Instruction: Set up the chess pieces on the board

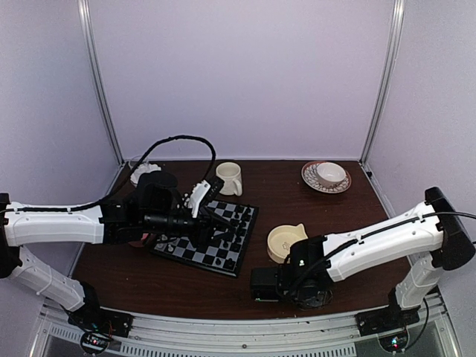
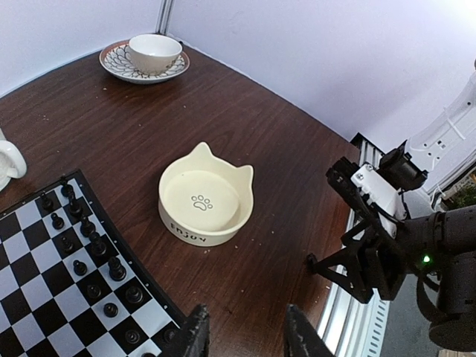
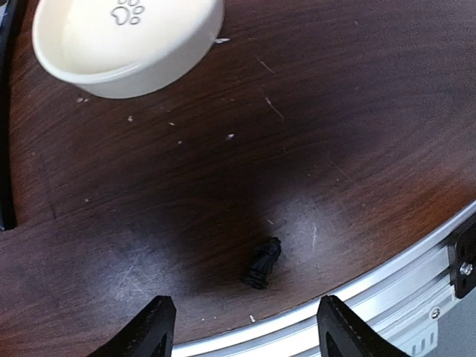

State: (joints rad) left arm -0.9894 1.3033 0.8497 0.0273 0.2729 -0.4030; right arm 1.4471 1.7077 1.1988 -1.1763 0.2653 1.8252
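Observation:
My right gripper's spread fingers are above the black knight, which is between them in the wrist view. Next my right gripper needs to go down around the knight's body (image 3: pixel 261 265) and close.
The board (image 1: pixel 223 260) lies left of centre, with black chess pieces (image 2: pixel 95 249) standing in rows along its right edge. My left gripper (image 1: pixel 219 223) hovers over the board and is open; its fingertips (image 2: pixel 195 335) frame bare table beside the board (image 2: pixel 30 294), holding nothing. A single black chess piece (image 3: pixel 262 264), a knight, lies on its side on the wood close to the front rail. My right gripper (image 3: pixel 249 331) hangs open just above it, one finger on each side, not touching it. This gripper (image 1: pixel 258 288) is low at the table's near edge.
A cream cat-ear bowl (image 1: pixel 286 242) stands empty between the board and the right arm. A cream mug (image 1: pixel 229 178) is behind the board, a cup on a patterned saucer (image 1: pixel 326 176) at the back right, a glass dish (image 1: pixel 145 172) at the back left. The metal rail (image 3: pixel 416 275) borders the front edge.

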